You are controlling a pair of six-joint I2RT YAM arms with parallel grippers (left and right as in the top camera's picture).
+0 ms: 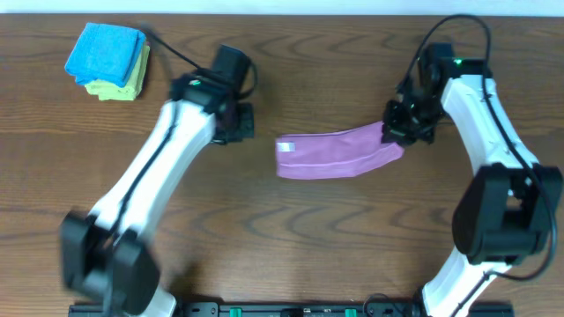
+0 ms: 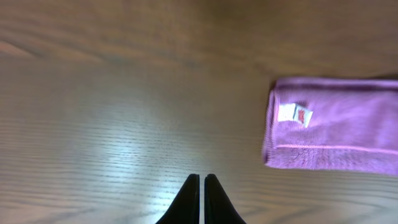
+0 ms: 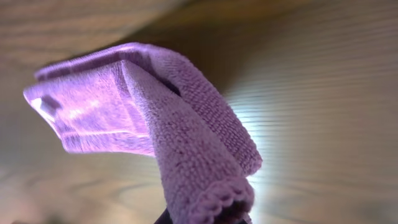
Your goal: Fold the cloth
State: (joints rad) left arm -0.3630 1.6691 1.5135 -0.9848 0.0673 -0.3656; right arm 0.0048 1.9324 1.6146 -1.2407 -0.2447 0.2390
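Observation:
The cloth still lies long with its tagged end flat, so my right gripper will next carry the lifted end of the cloth across toward the cloth's tag (image 1: 286,148) (image 3: 46,107) and down.
The purple cloth (image 1: 339,152) lies folded into a long strip in the middle of the table, its white tag (image 2: 293,114) near its left end. My right gripper (image 1: 398,130) is shut on the cloth's right end and lifts that end off the table; in the right wrist view the cloth (image 3: 186,143) drapes over my fingers and hides them. My left gripper (image 2: 201,186) is shut and empty, hovering over bare wood to the left of the cloth (image 2: 336,124); it also shows in the overhead view (image 1: 236,123).
A bright blue folded cloth (image 1: 106,51) sits on a yellow-green folded cloth (image 1: 123,86) at the far left corner. The table is dark wood (image 1: 291,238).

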